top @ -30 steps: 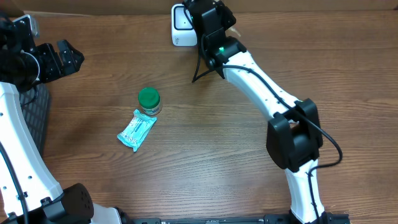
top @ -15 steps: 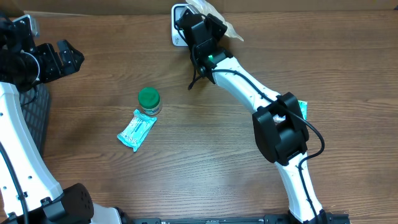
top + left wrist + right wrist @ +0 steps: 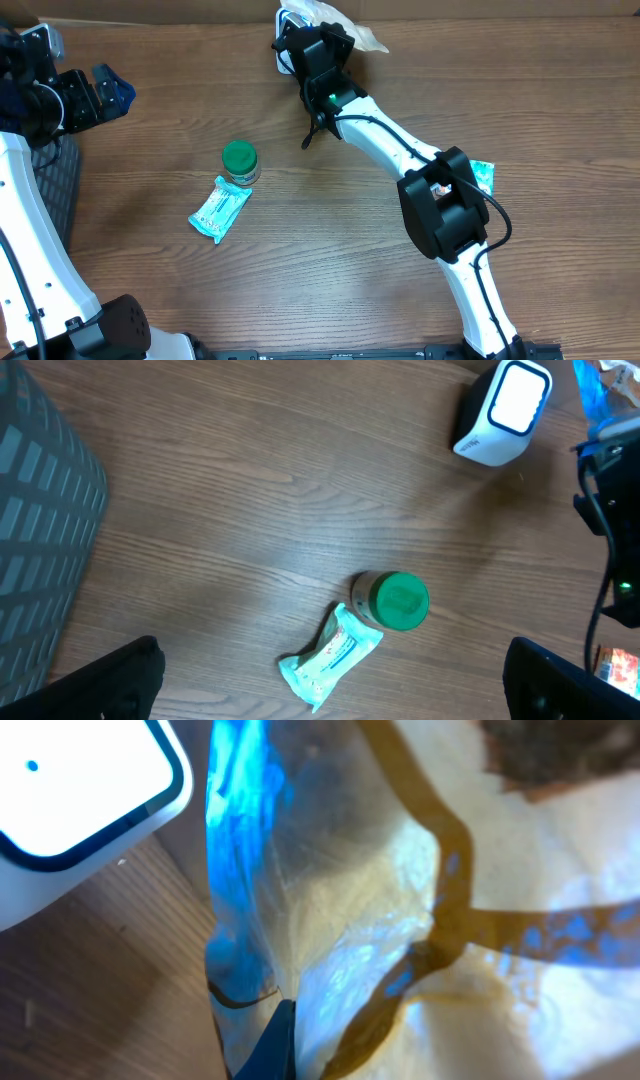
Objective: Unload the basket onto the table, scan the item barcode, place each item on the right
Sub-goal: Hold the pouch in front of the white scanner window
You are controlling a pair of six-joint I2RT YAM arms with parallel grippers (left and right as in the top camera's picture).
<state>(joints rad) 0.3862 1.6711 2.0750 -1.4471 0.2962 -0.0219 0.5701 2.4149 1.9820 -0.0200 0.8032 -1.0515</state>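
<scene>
The bag is already catching blue light. I next need to pull my right gripper back from the scanner and let go of the bag over the teal packet by the arm's elbow.
My right gripper is shut on a clear crinkly bag with a pale filling, at the table's far edge. It holds the bag right beside the white scanner, which it partly hides from above. In the right wrist view the bag fills most of the frame, blue light falls on its left side, and the scanner sits at the upper left. A blue fingertip of the right gripper presses into the plastic. My left gripper hangs open at the far left, holding nothing.
A green-lidded jar and a teal packet lie left of centre, and both also show below the left gripper. Another teal packet lies by the right arm's elbow. A dark ribbed bin stands at the left edge.
The right arm has moved lower and kept the bag beside the scanner. A teal packet by its elbow came into view. The left arm has not moved.
</scene>
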